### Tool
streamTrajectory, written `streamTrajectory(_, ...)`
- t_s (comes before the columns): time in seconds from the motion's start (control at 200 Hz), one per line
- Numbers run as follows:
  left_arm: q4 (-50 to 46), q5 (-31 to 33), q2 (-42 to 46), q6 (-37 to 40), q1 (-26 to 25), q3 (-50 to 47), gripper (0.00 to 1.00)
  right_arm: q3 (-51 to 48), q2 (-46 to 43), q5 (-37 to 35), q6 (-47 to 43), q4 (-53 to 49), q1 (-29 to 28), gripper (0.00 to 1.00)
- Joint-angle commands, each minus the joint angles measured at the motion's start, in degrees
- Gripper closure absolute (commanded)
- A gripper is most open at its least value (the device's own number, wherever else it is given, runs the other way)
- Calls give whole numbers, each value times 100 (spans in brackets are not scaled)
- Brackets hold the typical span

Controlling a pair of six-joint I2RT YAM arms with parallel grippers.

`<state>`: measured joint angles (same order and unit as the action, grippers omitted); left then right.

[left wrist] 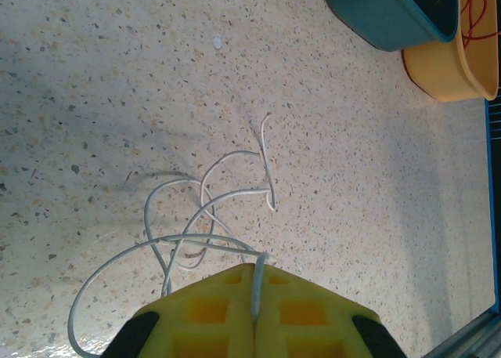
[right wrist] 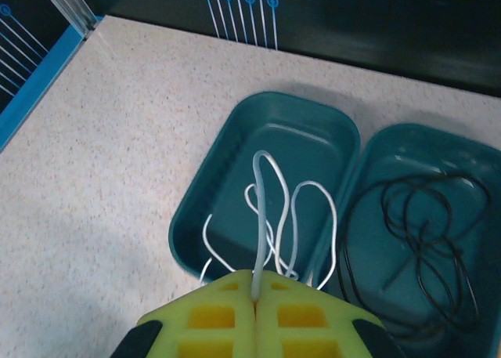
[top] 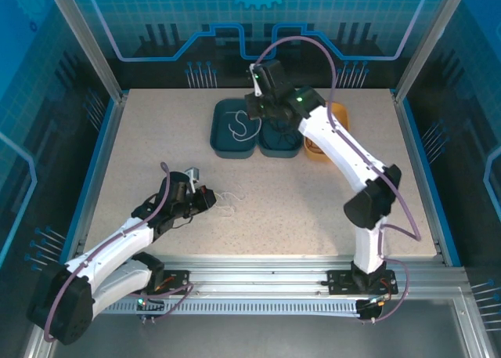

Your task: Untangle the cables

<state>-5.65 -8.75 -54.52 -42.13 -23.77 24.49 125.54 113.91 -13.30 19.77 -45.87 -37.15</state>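
The right gripper moves down and away from the black cable's tray, over the white cable's teal tray (top: 230, 124) (right wrist: 236, 205), next. It then releases the piece of white cable, since its coil lies there.
A white cable (left wrist: 205, 205) lies in loose loops on the speckled table (top: 313, 209). My left gripper (left wrist: 257, 265) is shut on one strand of it, low over the table; the same white cable (top: 228, 202) trails right of the left gripper (top: 203, 195). Another white cable (right wrist: 270, 209) is coiled in the left teal tray (right wrist: 203, 209). My right gripper (right wrist: 256, 276) is shut on a strand rising from it and hovers over that tray (top: 221, 135) as the right gripper (top: 254, 107). A black cable (right wrist: 423, 233) fills the second teal tray (right wrist: 477, 162). A red cable (left wrist: 473, 13) lies in the yellow tray (left wrist: 442, 72).
The three trays stand side by side at the back centre, the yellow tray (top: 338, 111) rightmost, partly under the right arm. An aluminium rail (top: 258, 276) runs along the near edge, and blue walls enclose the table.
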Motion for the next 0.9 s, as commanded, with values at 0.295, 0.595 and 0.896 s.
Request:
streamTrajectory(0.295,-3,146,135,-26,-47,-75,96,1803,1692,-15,-428,-71,-73,100)
streamTrajectory(0.595,33,148,126,-32,-42,-88,96,1783,2134,186,-577,61,-71,88)
streamTrajectory(0.896,-66,137,170,12,-40,-59,96,1818,2039,22,-623,-312,-65,59)
